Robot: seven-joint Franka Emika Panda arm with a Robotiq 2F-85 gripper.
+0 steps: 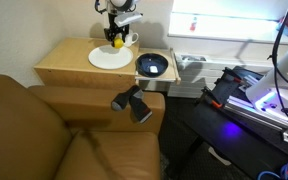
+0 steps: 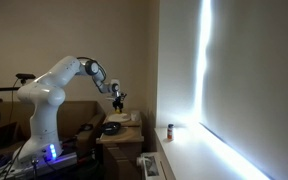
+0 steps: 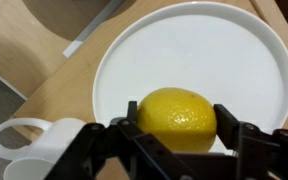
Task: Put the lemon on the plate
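The gripper moves down and away from the mug, toward the plate's bare middle (image 1: 111,57) (image 3: 192,70) next, to release the lemon, still above the plate's far edge.
The lemon (image 3: 177,118) is a small bright yellow fruit held between the two black fingers of my gripper (image 3: 177,122), which is shut on it. In the wrist view it hangs over the near part of the round white plate (image 3: 189,50). In an exterior view the gripper (image 1: 116,40) holds the lemon (image 1: 116,42) just above the far edge of the plate (image 1: 108,59) on the wooden table. In an exterior view the arm reaches to the table and the gripper (image 2: 117,101) hangs above it; the lemon can be seen there too, held in the gripper.
A white mug (image 3: 24,150) stands beside the plate, also seen behind the gripper (image 1: 132,40). A dark bowl sits at the table's right edge. The wooden table (image 1: 64,62) stands behind a brown sofa (image 1: 44,130). A pair of dark grey socks (image 1: 134,103) lies on the sofa arm.
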